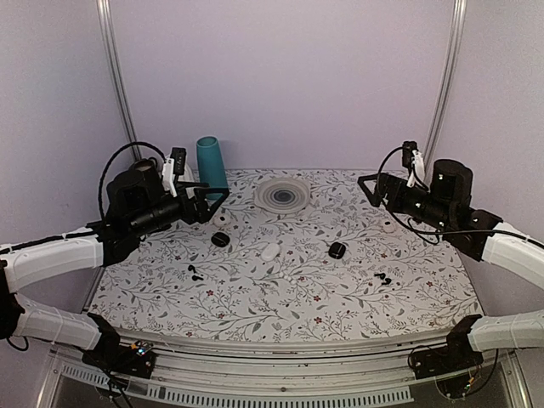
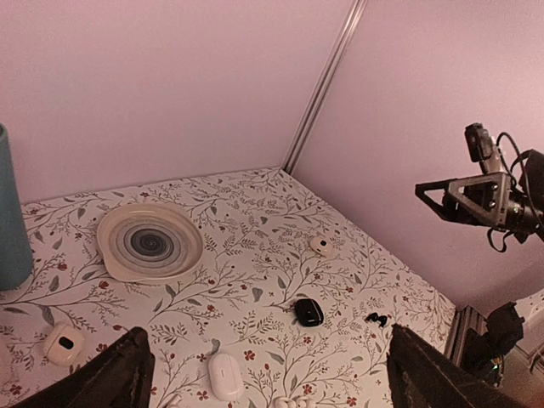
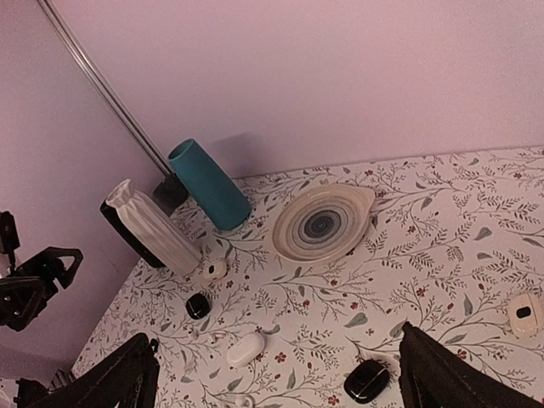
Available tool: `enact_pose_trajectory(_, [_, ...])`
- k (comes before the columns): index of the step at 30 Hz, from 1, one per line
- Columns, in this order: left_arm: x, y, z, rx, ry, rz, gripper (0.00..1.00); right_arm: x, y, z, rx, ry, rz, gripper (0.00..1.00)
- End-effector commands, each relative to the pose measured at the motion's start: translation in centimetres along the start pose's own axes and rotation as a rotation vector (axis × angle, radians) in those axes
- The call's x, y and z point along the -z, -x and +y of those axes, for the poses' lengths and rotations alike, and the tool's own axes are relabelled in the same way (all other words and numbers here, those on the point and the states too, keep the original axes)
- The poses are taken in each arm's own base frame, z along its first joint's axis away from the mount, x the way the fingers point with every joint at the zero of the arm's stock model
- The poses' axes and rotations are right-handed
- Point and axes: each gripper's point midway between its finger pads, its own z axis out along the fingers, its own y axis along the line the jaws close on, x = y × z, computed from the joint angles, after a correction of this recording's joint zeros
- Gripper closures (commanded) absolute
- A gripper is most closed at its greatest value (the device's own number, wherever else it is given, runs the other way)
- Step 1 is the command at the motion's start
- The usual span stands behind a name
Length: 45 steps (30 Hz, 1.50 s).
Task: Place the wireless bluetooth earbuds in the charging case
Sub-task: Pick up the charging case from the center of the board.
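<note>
I should lower my right gripper to the left in the top view until its open fingers straddle the nearer black case [image 3: 367, 381], since bare tabletop surrounds the case.
Black earbuds lie at front left [image 1: 194, 272] and front right [image 1: 382, 278], the latter also in the left wrist view [image 2: 376, 320]. Pale white earbuds [image 2: 289, 399] lie by a shut white case [image 1: 270, 252]; others [image 3: 206, 334] lie near it. Two black cases [image 1: 220, 240] [image 1: 337, 250] and two small white cases [image 1: 223, 218] [image 1: 388, 226] sit mid-table. My left gripper [image 1: 214, 201] hangs open and empty above the back left. My right gripper [image 1: 371, 189] hangs open and empty above the back right. Both are well above all the small objects.
A ringed plate [image 1: 283, 194] sits at the back centre. A teal cylinder [image 1: 211, 166] stands at the back left, with a ribbed white vase [image 3: 153, 225] beside it. Walls close the back and sides.
</note>
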Motion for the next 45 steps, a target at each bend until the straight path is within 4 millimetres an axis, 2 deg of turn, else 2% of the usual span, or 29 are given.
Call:
enact_pose_trajectory(1, [0.3, 0.7, -0.8, -0.021, -0.015, -0.014, 0.04, -1.6, -3.1, -2.0, -0.025, -0.085, 0.105, 0.01])
enact_pose_trajectory(8, [0.6, 0.5, -0.8, -0.022, -0.010, -0.008, 0.04, -4.0, -8.3, -4.8, -0.043, -0.184, 0.283, 0.00])
enact_pose_trajectory(11, [0.8, 0.4, -0.8, -0.021, -0.008, -0.010, 0.04, -4.5, -10.5, -5.8, -0.071, -0.213, 0.345, 0.03])
enact_pose_trajectory(19, [0.8, 0.5, -0.8, -0.021, -0.010, -0.011, 0.04, -5.4, -16.4, -8.6, -0.175, -0.319, 0.497, 0.24])
enact_pose_trajectory(24, [0.8, 0.5, -0.9, -0.025, -0.014, -0.011, 0.04, -6.2, -19.2, -9.4, -0.213, -0.331, 0.564, 0.31])
enact_pose_trajectory(36, [1.0, 0.3, -0.9, -0.013, -0.013, -0.009, 0.04, -8.3, -22.8, -9.7, -0.242, -0.330, 0.632, 0.35])
enact_pose_trajectory(45, [1.3, 0.1, -0.8, -0.003, -0.006, -0.008, 0.04, -10.7, -23.6, -9.2, -0.190, -0.363, 0.648, 0.39])
